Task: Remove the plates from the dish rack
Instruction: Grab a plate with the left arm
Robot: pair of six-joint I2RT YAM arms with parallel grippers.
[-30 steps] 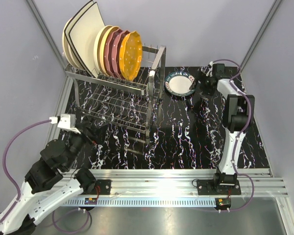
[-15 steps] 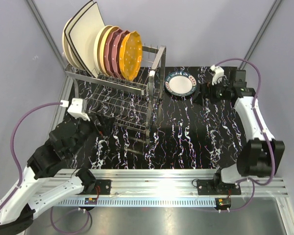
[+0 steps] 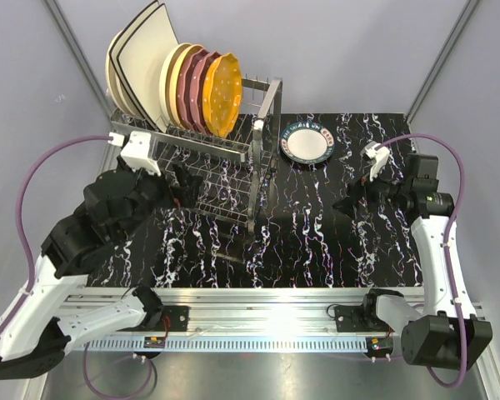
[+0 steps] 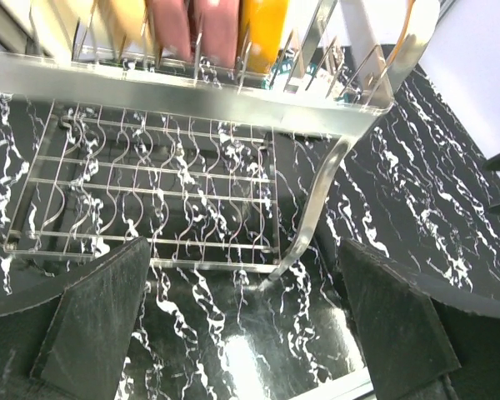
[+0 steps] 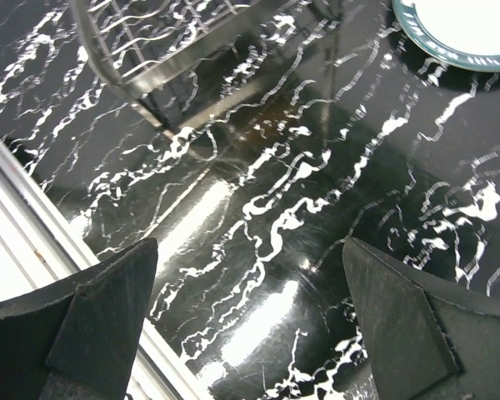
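My left gripper should next raise its open fingers outward around the orange plate's near rim (image 3: 222,129) (image 4: 262,37), because that rim stands outward and above on the row's end plate.
The dish rack (image 3: 233,150) stands at the back left, its upper tier holding upright plates: cream square ones (image 3: 146,62), maroon ones (image 3: 192,87) and an orange one (image 3: 222,90). A white plate with a dark patterned rim (image 3: 307,143) lies flat on the table, right of the rack. My left gripper (image 3: 183,187) is open beside the rack's near-left side; the left wrist view shows the rack's lower grid (image 4: 150,192) and the orange plate's bottom (image 4: 265,25) ahead of the gripper (image 4: 242,333). My right gripper (image 3: 348,204) hangs open over the table, and its wrist view shows the gripper (image 5: 250,325) empty with the patterned plate (image 5: 467,29) far ahead.
The black marbled table top (image 3: 317,242) ends in a metal rail (image 3: 275,304) along the near edge. Grey walls close in the left, back and right. Purple cables (image 3: 33,200) loop from both wrists. The rack's near leg (image 5: 150,75) shows in the right wrist view.
My left arm has risen and moved forward up to the rack's near-left side. My right arm has drawn back from the patterned plate toward the near right. Both grippers stayed open.
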